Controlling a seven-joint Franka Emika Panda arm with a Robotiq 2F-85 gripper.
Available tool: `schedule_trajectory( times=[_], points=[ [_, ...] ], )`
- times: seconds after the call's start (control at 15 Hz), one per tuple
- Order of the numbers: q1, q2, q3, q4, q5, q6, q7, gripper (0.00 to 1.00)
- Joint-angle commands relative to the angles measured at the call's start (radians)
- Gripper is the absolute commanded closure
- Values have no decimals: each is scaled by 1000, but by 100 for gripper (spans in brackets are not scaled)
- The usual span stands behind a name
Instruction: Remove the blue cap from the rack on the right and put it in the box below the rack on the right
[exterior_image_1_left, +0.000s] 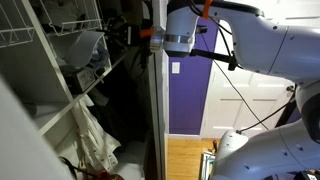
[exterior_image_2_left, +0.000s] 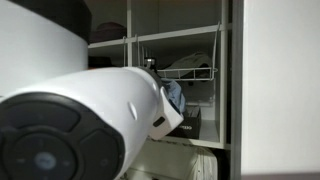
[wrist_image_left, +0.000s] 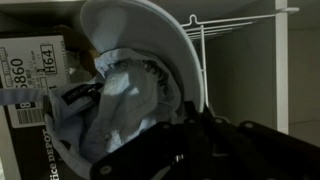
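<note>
I will lower my gripper a little next, away from the white wire rack (exterior_image_2_left: 195, 72) and toward the box with the label, because the cap is still hanging just above the box.
The blue cap (wrist_image_left: 122, 95) hangs crumpled in front of my gripper (wrist_image_left: 190, 112), its pale inner rim curving over the top. The dark fingers look closed on the cap's edge. In an exterior view the cap (exterior_image_2_left: 174, 97) hangs beside my arm, below the white wire rack (exterior_image_2_left: 195, 72) and just above the black box (exterior_image_2_left: 192, 122). The box (wrist_image_left: 30, 90), with its white printed label, lies at the left of the wrist view, and rods of the rack (wrist_image_left: 215, 30) show behind the cap. In an exterior view my gripper (exterior_image_1_left: 126, 35) reaches into the shelving next to the grey cap (exterior_image_1_left: 90, 48).
White closet walls and a vertical divider (exterior_image_1_left: 155, 110) enclose the shelves. A pale cloth bundle (exterior_image_1_left: 95, 140) hangs low on the closet side. My arm (exterior_image_2_left: 70, 120) fills the foreground of an exterior view. A purple wall and white door (exterior_image_1_left: 250, 100) stand behind the arm.
</note>
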Motion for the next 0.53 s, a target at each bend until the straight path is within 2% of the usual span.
schedule_trajectory(
  times=[0.0,0.47],
  points=[
    [13,11,14,-7,93,27,-69,98],
    [14,50,35,-5,209,14,-159,98]
  ],
)
